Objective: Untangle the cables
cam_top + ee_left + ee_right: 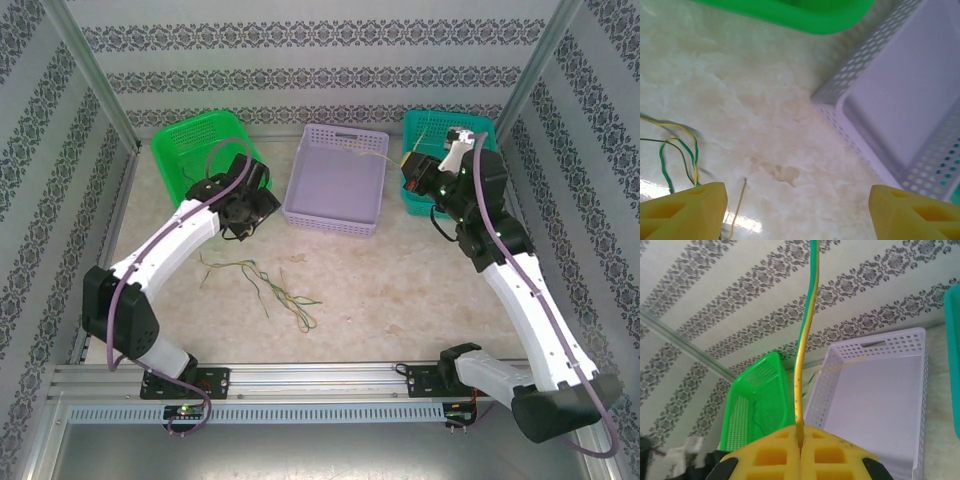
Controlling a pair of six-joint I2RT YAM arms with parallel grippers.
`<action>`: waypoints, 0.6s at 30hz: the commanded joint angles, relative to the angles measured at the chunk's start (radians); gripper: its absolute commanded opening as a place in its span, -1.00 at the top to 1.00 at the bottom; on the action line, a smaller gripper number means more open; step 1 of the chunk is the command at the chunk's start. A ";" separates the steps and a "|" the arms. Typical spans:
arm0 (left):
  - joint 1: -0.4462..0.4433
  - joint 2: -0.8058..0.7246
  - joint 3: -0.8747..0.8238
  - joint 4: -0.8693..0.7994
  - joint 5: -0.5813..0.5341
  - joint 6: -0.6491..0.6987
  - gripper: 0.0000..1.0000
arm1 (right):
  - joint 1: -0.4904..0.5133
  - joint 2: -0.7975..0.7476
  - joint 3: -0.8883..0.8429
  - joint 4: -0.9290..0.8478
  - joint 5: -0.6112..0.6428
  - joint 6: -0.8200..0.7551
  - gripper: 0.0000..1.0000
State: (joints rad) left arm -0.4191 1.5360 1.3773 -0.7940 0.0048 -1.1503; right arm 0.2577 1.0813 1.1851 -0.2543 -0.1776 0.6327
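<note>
I should next move my right gripper down from the teal basket's edge to the lavender basket's bottom and let go, as the end of the yellow-green cable (802, 360) already hangs there.
A loose tangle of thin green, yellow and tan cables (272, 285) lies on the table in front of the arms. My left gripper (258, 212) hovers between the green and lavender baskets, open, with bare table between its yellow fingers (682, 210). In the left wrist view the gripper (797, 215) has green and yellow cables (682, 150) looping just left of it and a tan wire end (739, 202) beside the left finger. My right gripper (800, 445) is shut on a yellow-green cable (802, 360) that rises straight out of its pads. Seen from above, this gripper (412, 172) is at the teal basket's left edge.
Three baskets stand along the back: green (195, 140) on the left, lavender (335, 180) in the middle and teal (440, 117) on the right. A thin dark cable (756, 417) lies in the green basket (760, 390). Patterned walls close in both sides.
</note>
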 commanded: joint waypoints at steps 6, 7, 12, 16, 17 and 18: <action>-0.009 -0.113 0.025 -0.070 -0.001 -0.055 -0.49 | 0.021 0.183 -0.051 0.274 0.093 0.123 1.00; -0.009 -0.125 0.018 -0.066 -0.002 -0.047 -0.48 | 0.027 0.214 -0.049 0.300 0.107 0.128 1.00; -0.009 -0.186 -0.033 -0.068 -0.004 -0.040 -0.46 | 0.054 0.381 0.014 0.377 0.148 0.148 1.00; -0.009 -0.230 -0.071 -0.074 -0.005 -0.050 -0.45 | 0.086 0.520 0.057 0.374 0.153 0.189 1.00; -0.009 -0.237 -0.076 -0.075 -0.005 -0.052 -0.45 | 0.094 0.542 0.054 0.373 0.158 0.200 1.00; -0.009 -0.244 -0.080 -0.079 -0.005 -0.053 -0.45 | 0.107 0.566 0.047 0.379 0.159 0.211 1.00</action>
State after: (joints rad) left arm -0.4194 1.3193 1.3167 -0.8307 0.0067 -1.1900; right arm 0.3359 1.6001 1.2121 0.0792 -0.0486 0.7937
